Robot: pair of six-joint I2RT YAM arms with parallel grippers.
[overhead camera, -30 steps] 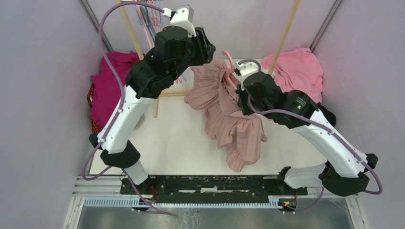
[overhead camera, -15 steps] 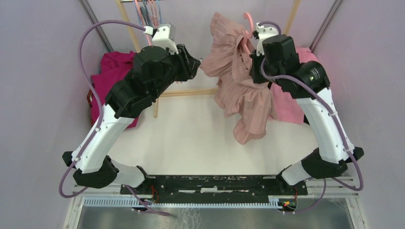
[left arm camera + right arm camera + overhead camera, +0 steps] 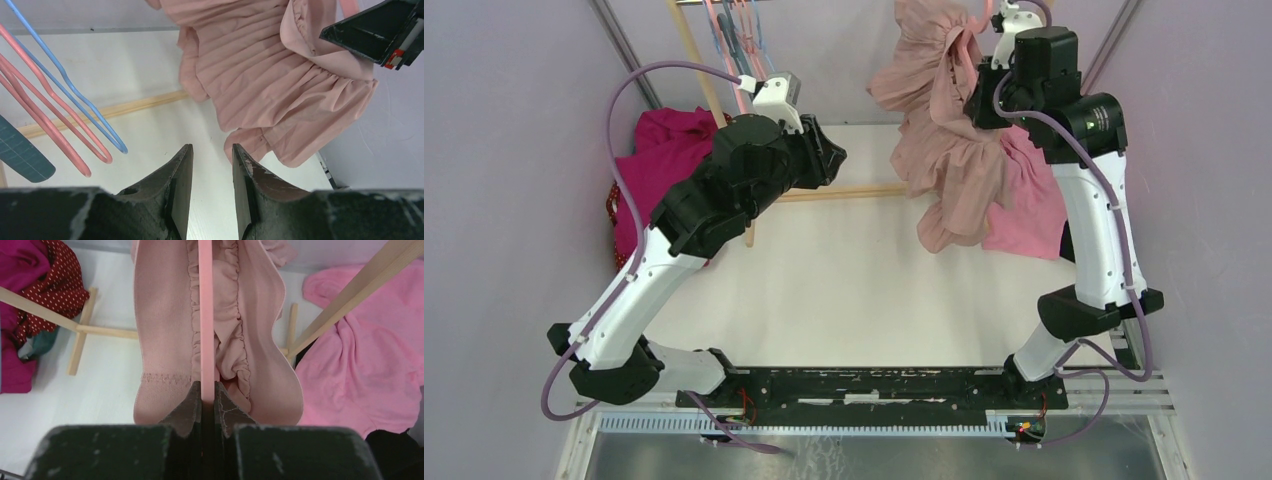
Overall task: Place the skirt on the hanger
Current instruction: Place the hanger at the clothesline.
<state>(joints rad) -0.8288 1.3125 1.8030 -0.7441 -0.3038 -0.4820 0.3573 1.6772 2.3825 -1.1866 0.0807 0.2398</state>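
The waistband is already around the hanger's bar, so the robot's right gripper will next lift the hanger outward toward the wooden rack (image 3: 356, 294) and then open.
A dusty-pink pleated skirt (image 3: 944, 140) hangs in the air at the back right, draped over a pink hanger (image 3: 206, 315). My right gripper (image 3: 206, 382) is shut on the hanger's bar, with the gathered waistband (image 3: 227, 325) bunched on both sides of it. From above, the right gripper (image 3: 980, 98) sits high against the skirt's top. My left gripper (image 3: 832, 160) hovers left of the skirt, apart from it. Its fingers (image 3: 211, 146) stand open with only bare table between them. The skirt (image 3: 270, 75) fills the upper right of the left wrist view.
A bright pink garment (image 3: 1034, 210) lies under the hanging skirt, at the right. Magenta and red dotted clothes (image 3: 659, 150) are piled at the left. A wooden rack bar (image 3: 844, 193) crosses the table's back. Spare blue and pink hangers (image 3: 65, 115) hang at the back left.
The right arm has lifted the hanger and skirt further up and toward the back right. The left gripper has pulled away to the left and its jaws are opening.
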